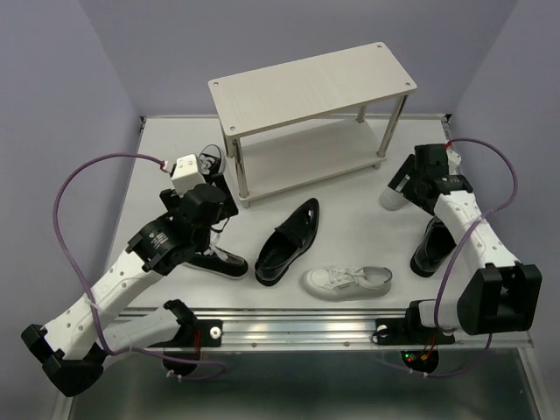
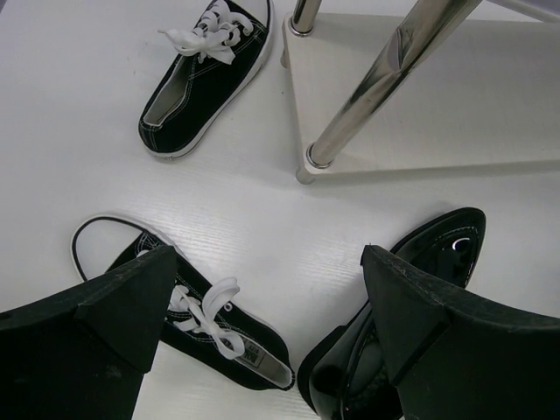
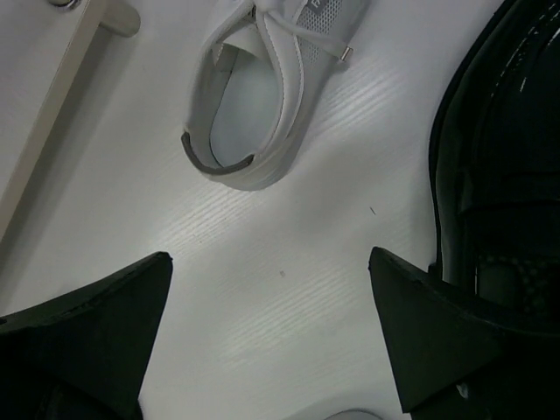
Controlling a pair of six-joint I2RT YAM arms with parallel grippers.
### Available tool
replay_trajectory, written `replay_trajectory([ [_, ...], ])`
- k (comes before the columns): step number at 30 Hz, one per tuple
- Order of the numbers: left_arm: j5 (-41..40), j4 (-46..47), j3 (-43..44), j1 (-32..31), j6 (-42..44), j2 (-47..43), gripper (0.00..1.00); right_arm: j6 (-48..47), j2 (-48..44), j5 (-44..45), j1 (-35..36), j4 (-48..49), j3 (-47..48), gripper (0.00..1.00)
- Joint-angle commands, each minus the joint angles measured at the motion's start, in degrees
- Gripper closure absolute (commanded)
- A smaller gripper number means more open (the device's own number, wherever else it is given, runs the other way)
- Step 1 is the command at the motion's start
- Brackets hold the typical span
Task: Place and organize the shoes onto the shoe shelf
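Observation:
I need to move my right gripper down and outward next, onto the white sneaker's side nearer the glossy loafer, because the white sneaker's opening is beyond my fingers.
The shoe shelf (image 1: 311,87) stands empty at the back centre. One black canvas sneaker (image 1: 213,160) lies by its left leg, the other (image 1: 223,260) partly under my left arm. One glossy loafer (image 1: 289,241) lies mid-table and the other (image 1: 433,245) lies at the right. One white sneaker (image 1: 348,281) lies near the front. The other (image 1: 392,197) is beside my right gripper (image 1: 409,184). My left gripper (image 2: 267,297) is open and empty above bare table, between a canvas sneaker (image 2: 210,324) and a loafer (image 2: 446,241). My right gripper (image 3: 271,297) is open and empty between a white sneaker (image 3: 262,96) and a loafer (image 3: 499,149).
A silver shelf leg (image 2: 385,83) and the lower board (image 2: 455,96) are just ahead of my left gripper, with the far canvas sneaker (image 2: 206,74) to their left. The lower board's edge (image 3: 44,114) shows at the left of the right wrist view. Purple cables loop beside both arms.

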Motion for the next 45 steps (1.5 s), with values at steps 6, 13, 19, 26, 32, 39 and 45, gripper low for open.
replay_trajectory([
  [6, -0.10, -0.78, 2.53, 0.26, 0.39, -3.08, 0.01, 4.50, 6.31, -8.50, -8.54, 9.30, 2.51, 0.01],
  [13, 0.26, -0.17, 2.00, 0.26, 0.13, -4.75, 0.01, 5.99, 10.70, -8.06, -10.29, 12.55, 2.60, 0.13],
  [19, -0.27, -0.78, 2.70, 0.26, 0.22, -4.84, 0.01, 7.93, 14.31, -6.04, -10.90, 15.27, 1.64, 0.17],
  [26, -0.53, -1.05, 3.58, 0.26, 0.39, -4.84, 0.01, 9.16, 19.40, -6.74, -10.91, 18.26, 1.02, 0.30],
  [32, -0.88, -2.18, 4.90, 0.26, 0.31, -3.87, 0.01, 8.37, 22.13, -7.18, -10.91, 18.79, 0.84, 0.65],
  [39, -0.97, -1.75, 4.20, 0.26, 0.83, -3.96, 0.01, 5.29, 16.34, -6.83, -10.91, 15.99, 1.54, 0.99],
  [45, -0.62, -1.05, 5.77, 0.35, 1.62, -2.55, 0.01, 1.08, 7.03, -5.07, -10.91, 9.14, 3.83, 0.99],
])
